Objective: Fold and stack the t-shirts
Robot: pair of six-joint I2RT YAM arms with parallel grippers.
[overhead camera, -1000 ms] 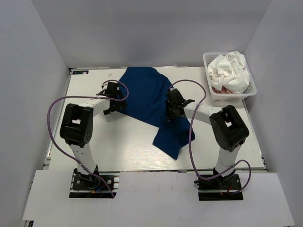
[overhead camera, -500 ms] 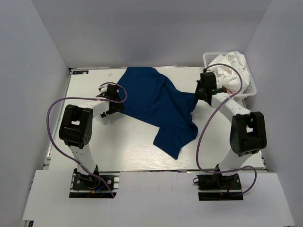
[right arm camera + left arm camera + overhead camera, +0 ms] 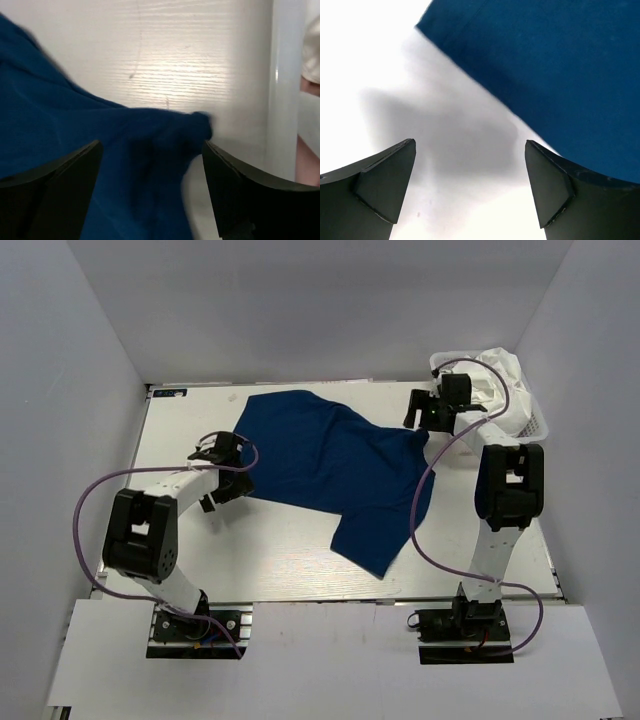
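Observation:
My right gripper should draw its open fingers back and down to pinch the cloth of the t-shirt's jutting near flap (image 3: 372,537), which lies back from and below the gripper.
The navy blue t-shirt (image 3: 335,470) lies spread across the middle of the table, plain side up with no print showing. My right gripper (image 3: 418,418) hovers open over its far right corner (image 3: 192,125); the cloth lies loose below the jaws, not pinched. My left gripper (image 3: 228,472) is open just off the shirt's left edge (image 3: 485,95), with bare table between its fingers. The white t-shirt (image 3: 497,375) is crumpled in the basket. A strip of pink cloth (image 3: 306,160) shows at the right edge of the right wrist view.
The white mesh basket (image 3: 530,420) stands at the far right corner, close behind the right wrist. Purple cables loop from both arms. Grey walls enclose the white table (image 3: 280,550) on three sides.
The right gripper pulled the navy shirt's right side out toward the basket, then opened and let it go. The shirt now lies wider. The left arm drew back toward the left.

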